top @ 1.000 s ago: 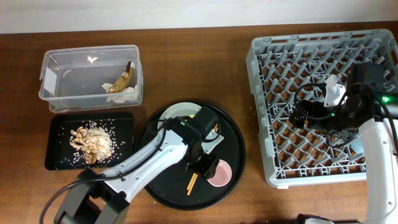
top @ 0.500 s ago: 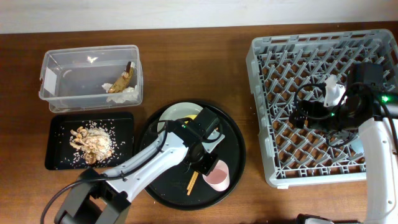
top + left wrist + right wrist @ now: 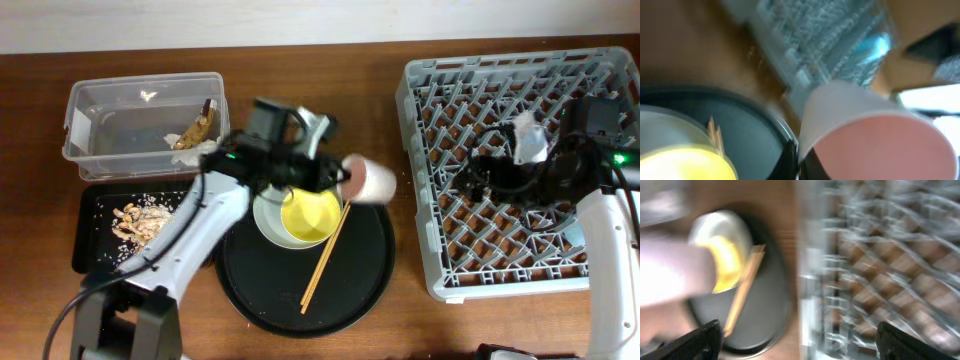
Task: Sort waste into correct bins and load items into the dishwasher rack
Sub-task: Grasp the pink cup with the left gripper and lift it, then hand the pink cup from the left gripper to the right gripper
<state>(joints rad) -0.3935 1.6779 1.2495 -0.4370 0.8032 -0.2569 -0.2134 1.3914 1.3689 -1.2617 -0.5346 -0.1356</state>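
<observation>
My left gripper is holding the cup's rim. My right gripper will next tilt level and move toward the tray, around the pink cup's loose end toward the rack point(image 3: 440, 70).
My left gripper point(image 3: 343, 180) is shut on the rim of the small pink cup point(image 3: 370, 181), which hangs on its side above the round tray's far right edge. In the left wrist view the jaws point(image 3: 797, 162) pinch the pink cup point(image 3: 875, 142) wall. The yellow bowl point(image 3: 309, 213) sits in the pale plate point(image 3: 266, 222). The chopsticks point(image 3: 324, 260) lean from the bowl onto the tray. The grey dishwasher rack point(image 3: 440, 70) fills the right side. My right gripper point(image 3: 478, 182) hangs open over its left part, holding nothing point(image 3: 802, 342).
The round black tray point(image 3: 270, 290) lies at the centre front. The clear tub point(image 3: 110, 100) at the far left holds a gold wrapper point(image 3: 195, 128) and tissue point(image 3: 207, 149). The shallow black tray point(image 3: 95, 250) holds food scraps point(image 3: 140, 222). A blurred blue shape point(image 3: 881, 44) sits in the rack.
My left gripper closed on the pink cup, lifted it off the round tray and swung it back and right toward the rack, uncovering the plate and yellow bowl. The right gripper shifted slightly left.
</observation>
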